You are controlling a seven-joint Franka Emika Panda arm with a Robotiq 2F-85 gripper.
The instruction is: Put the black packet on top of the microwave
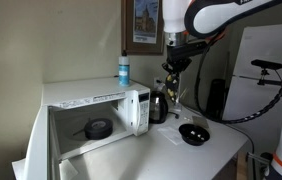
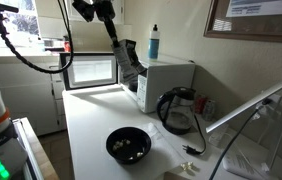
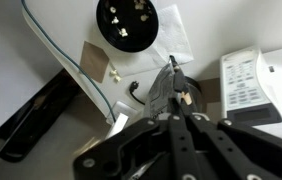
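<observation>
My gripper holds the packet low and must raise it clear of the edge of the microwave's bare top (image 1: 89,90) past the blue bottle, swing over, lower and release it.
My gripper (image 1: 172,66) is shut on the black packet (image 1: 170,84), which hangs from the fingertips in the air by the microwave's right end, above the counter. The white microwave (image 1: 81,100) stands at the left with its door open. In an exterior view the gripper (image 2: 124,52) holds the packet (image 2: 133,72) in front of the microwave (image 2: 171,78), about level with its top. In the wrist view the closed fingers (image 3: 173,80) pinch the dark packet (image 3: 159,92), which has a yellowish patch, beside the microwave's control panel (image 3: 243,82).
A blue bottle (image 1: 124,68) stands on the microwave's top. A black ring-shaped roll (image 1: 98,128) lies inside the microwave. A glass coffee pot (image 1: 158,105) and a round black bowl (image 1: 193,133) are on the counter. Cables lie near the bowl (image 2: 129,145).
</observation>
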